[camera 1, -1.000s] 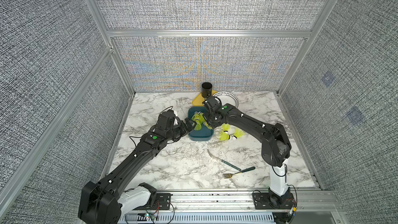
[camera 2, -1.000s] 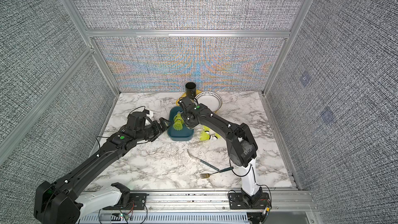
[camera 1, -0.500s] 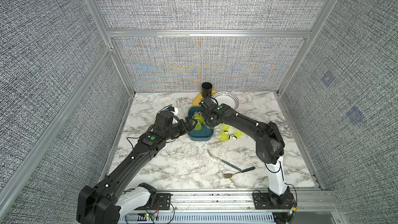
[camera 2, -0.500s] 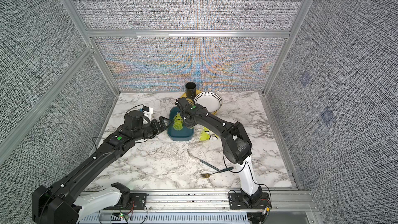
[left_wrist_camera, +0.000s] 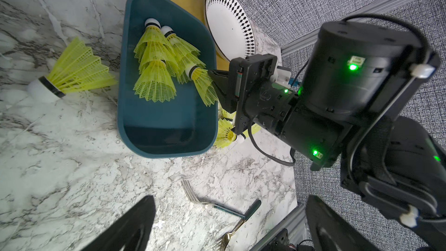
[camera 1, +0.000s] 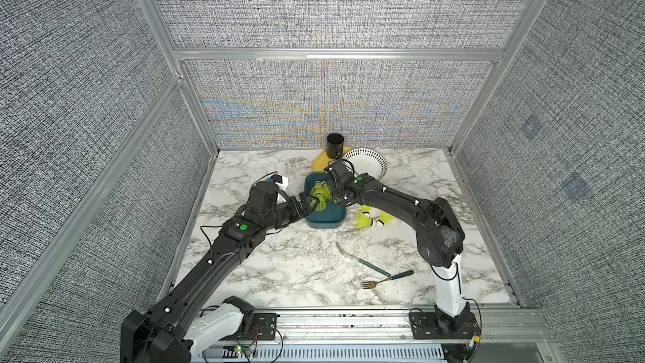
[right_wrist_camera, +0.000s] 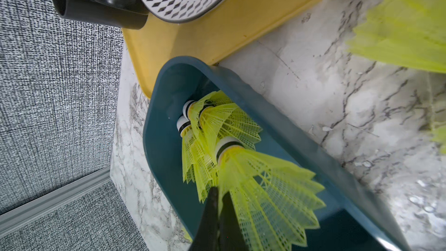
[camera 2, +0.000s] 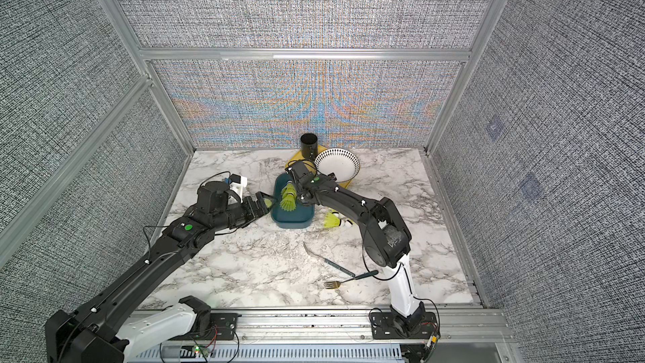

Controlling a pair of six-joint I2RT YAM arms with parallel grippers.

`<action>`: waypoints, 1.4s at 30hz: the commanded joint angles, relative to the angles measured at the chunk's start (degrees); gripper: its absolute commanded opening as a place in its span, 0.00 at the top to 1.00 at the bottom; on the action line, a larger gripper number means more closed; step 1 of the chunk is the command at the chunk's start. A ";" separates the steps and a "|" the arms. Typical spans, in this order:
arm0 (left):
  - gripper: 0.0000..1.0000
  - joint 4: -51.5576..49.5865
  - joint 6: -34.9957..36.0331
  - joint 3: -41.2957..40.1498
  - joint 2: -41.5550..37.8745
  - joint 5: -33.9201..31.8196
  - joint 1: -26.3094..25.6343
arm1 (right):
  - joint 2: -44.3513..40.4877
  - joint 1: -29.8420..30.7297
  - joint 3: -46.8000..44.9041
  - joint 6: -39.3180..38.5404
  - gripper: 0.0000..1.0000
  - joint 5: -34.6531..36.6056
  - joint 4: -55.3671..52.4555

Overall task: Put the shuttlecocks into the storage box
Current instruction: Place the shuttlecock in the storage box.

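The held shuttlecock still hangs above the piled shuttlecocks, so the robot's right gripper will next move down into the box toward them and release the skirt edge.
The dark teal storage box stands mid-table with several neon yellow-green shuttlecocks piled at its far end. My right gripper is shut on the skirt edge of one shuttlecock, held over the box. At the box's left side my left gripper is open and holds nothing. One shuttlecock lies on the marble left of the box. Three more lie right of it.
Behind the box a yellow tray carries a black cup and a white bowl with a black-patterned rim. Two forks with teal handles lie at the front right, and the enclosure walls close in on three sides.
The right arm's elbow has swung left, keeping its shuttlecock over the box. The left wrist has drawn back slightly to the left. Both grippers keep their state.
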 commanded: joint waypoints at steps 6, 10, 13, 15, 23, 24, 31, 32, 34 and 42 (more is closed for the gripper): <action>0.00 -1.15 1.53 -0.17 -0.41 1.13 0.06 | 0.16 0.70 -0.56 1.26 1.00 0.00 5.47; 0.00 -1.14 1.53 -0.14 -0.41 1.21 0.05 | 0.54 0.71 -0.71 1.99 1.00 -1.07 4.87; 0.00 -1.00 1.46 -0.18 -0.25 1.30 0.02 | 1.03 0.70 -0.71 2.24 1.00 -1.65 4.63; 0.00 -0.97 1.44 -0.01 -0.16 1.47 0.06 | 1.58 0.71 -0.58 2.37 1.00 -1.90 4.54; 0.00 -1.05 1.26 -0.28 -0.67 1.79 -0.01 | 4.19 0.79 2.24 2.17 1.00 -1.64 4.02; 0.00 -1.05 1.18 -0.44 -0.81 1.78 -0.01 | 4.44 0.91 2.49 2.13 1.00 -1.66 4.06; 0.00 -1.46 1.48 -0.87 -1.34 1.83 0.06 | 4.92 1.13 2.26 2.46 0.87 -1.59 5.24; 0.00 -1.71 1.60 -0.88 -1.29 1.82 0.01 | 5.06 1.24 2.17 2.52 0.87 -1.58 5.37; 0.00 -2.36 1.98 -0.78 -1.46 1.79 0.05 | 5.06 1.23 1.99 2.75 0.86 -1.57 5.63; 0.00 -2.46 1.19 -2.54 -4.47 -0.09 0.01 | 3.38 1.34 -2.34 3.31 0.86 -1.78 10.54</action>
